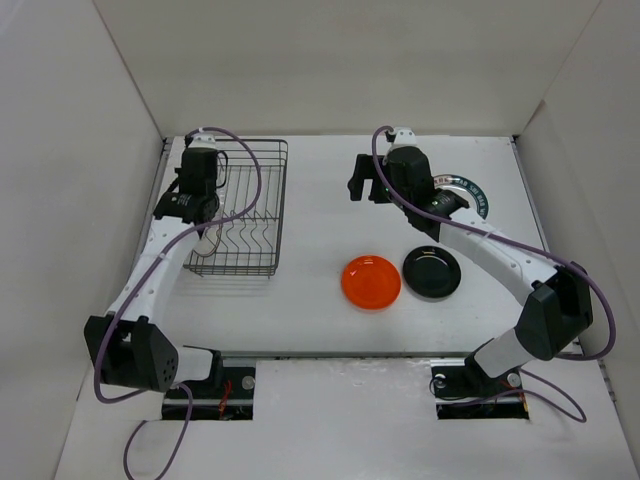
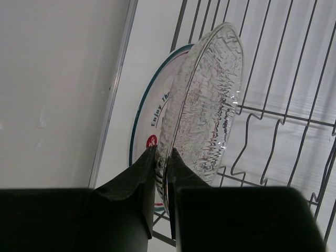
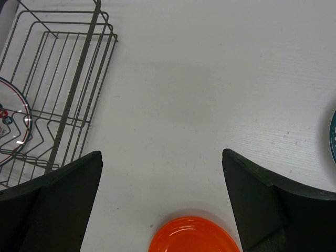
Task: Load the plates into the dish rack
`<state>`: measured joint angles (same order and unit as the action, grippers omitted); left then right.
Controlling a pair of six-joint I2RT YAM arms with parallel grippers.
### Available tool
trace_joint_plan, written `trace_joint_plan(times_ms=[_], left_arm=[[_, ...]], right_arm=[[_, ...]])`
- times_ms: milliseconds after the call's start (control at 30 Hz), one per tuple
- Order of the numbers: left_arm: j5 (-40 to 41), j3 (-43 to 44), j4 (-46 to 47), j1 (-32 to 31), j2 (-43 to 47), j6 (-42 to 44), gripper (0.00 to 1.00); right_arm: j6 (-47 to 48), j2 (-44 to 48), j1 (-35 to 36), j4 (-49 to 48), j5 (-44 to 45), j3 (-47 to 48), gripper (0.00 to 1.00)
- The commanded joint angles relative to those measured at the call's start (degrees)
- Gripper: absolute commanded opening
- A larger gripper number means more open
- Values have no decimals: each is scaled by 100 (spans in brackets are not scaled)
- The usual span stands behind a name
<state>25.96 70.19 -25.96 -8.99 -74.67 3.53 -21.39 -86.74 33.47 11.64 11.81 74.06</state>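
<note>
My left gripper comes down toward the wire slot (image 2: 227, 161) beside the white plate next. It lets go of the clear plate (image 2: 210, 105) there, since the plate already lines up with the dividers.
My left gripper (image 2: 163, 157) is shut on the rim of the clear plate (image 2: 210, 105), held on edge inside the dish rack (image 2: 294, 116) among its wire dividers. Just behind it stands the white plate with red characters (image 2: 149, 118). In the top view the left gripper (image 1: 205, 222) is at the left side of the rack (image 1: 262, 190). My right gripper (image 1: 368, 188) is open and empty above the table, right of the rack. The orange plate (image 1: 371, 281) and the black plate (image 1: 431, 271) lie flat on the table. The green-rimmed plate (image 1: 472, 196) lies partly under the right arm.
White walls enclose the table on three sides, and the rack sits close to the left wall. In the right wrist view the open gripper (image 3: 161, 156) hangs over bare table, with the orange plate (image 3: 194, 237) below, the rack (image 3: 79, 79) at left and the green-rimmed plate (image 3: 333, 137) at the right edge.
</note>
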Motion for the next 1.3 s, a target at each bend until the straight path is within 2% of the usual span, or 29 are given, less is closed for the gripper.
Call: trace_joint_plan(times_ms=[0,567,767,967,1267], left_arm=[[190,-67,73,-6,41,-168,0],[314,-638,249,-6,111,-116,0],[375,-638,302,-6,119,-116,0],[375,-173,55,-6,190,-168,0],[199,-278,-120,-76,137,-274,0]], right_arm=[[12,96,54,-39,49,73,100],[-41,201,54,-39,-109,21,100],[-41,201,54,-39,-109,21,100],[-41,149,54,-39,-223,21,100],[-41,96,54,-39,-223,21,100]])
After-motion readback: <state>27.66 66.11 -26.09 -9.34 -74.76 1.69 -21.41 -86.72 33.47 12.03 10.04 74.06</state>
